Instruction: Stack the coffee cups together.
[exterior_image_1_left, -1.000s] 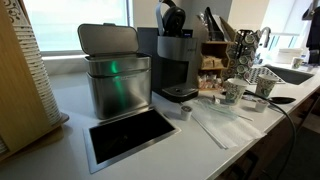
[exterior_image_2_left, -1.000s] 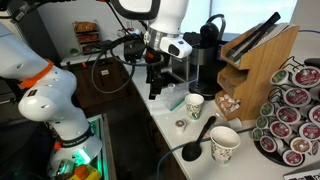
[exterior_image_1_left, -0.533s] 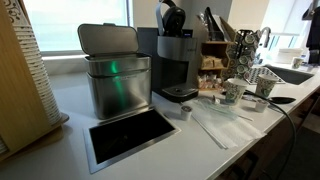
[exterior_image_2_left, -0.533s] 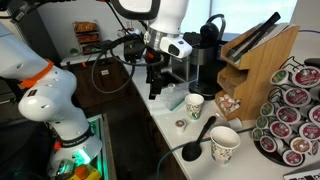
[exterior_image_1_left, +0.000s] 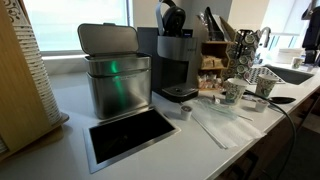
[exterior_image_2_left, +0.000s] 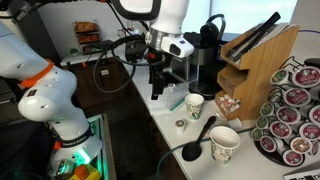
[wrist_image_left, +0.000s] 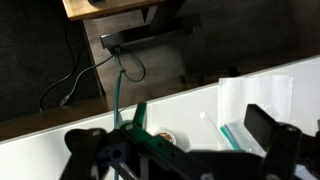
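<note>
I should move my gripper outward and down onto the ladle-side rim of the cup nearer the coffee machine, because the cup is outward of my fingers and below them.
Two whitish patterned coffee cups stand apart and upright on the white counter. In both exterior views one cup (exterior_image_2_left: 195, 105) (exterior_image_1_left: 233, 92) is nearer the coffee machine and the other (exterior_image_2_left: 224, 144) (exterior_image_1_left: 263, 88) is farther along. My gripper (exterior_image_2_left: 155, 92) hangs over the counter's edge, to the side of the nearer cup and apart from it. In the wrist view the gripper (wrist_image_left: 180, 150) is open and empty. Neither cup shows in the wrist view. A tiny white pod cup (wrist_image_left: 160, 137) (exterior_image_2_left: 181, 124) lies below the jaws.
A black coffee machine (exterior_image_1_left: 176, 60) and a metal bin (exterior_image_1_left: 115, 72) stand on the counter. A black ladle (exterior_image_2_left: 196, 138) lies between the cups. A wooden organizer (exterior_image_2_left: 255, 60), a pod carousel (exterior_image_2_left: 295, 112) and a clear plastic bag (wrist_image_left: 250, 100) are nearby.
My gripper has edged slightly toward the counter. The cups and everything else have stayed where they were.
</note>
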